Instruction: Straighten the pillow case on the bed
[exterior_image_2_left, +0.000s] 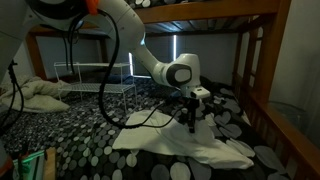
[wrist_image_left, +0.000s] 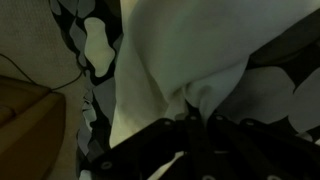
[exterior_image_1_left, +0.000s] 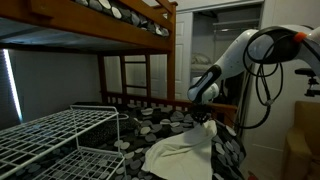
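My gripper should pull the raised fold down and back toward my base onto the bedding by the case's near edge [exterior_image_2_left: 174,155] to let go, as the fold stands peaked.
The cream-white pillow case [exterior_image_1_left: 182,152] [exterior_image_2_left: 175,140] lies wrinkled on the lower bunk of the brown wooden bed [exterior_image_1_left: 130,97] [exterior_image_2_left: 255,60], over the dark pebble-patterned bedding. My gripper [exterior_image_1_left: 206,116] [exterior_image_2_left: 191,118] is shut on a pinched fold of the cloth and holds that fold up in a peak above the bedding. In the wrist view the cloth [wrist_image_left: 180,60] bunches into the closed black fingers [wrist_image_left: 165,135] of my gripper [wrist_image_left: 196,118].
A white wire-grid rack [exterior_image_1_left: 50,135] [exterior_image_2_left: 120,89] stands over the bedding beside the cloth. A crumpled pale pillow or sheet [exterior_image_2_left: 35,95] lies further off on the bedding. Bed posts and ladder rails [exterior_image_1_left: 135,75] frame the space, with the upper bunk [exterior_image_1_left: 90,20] overhead.
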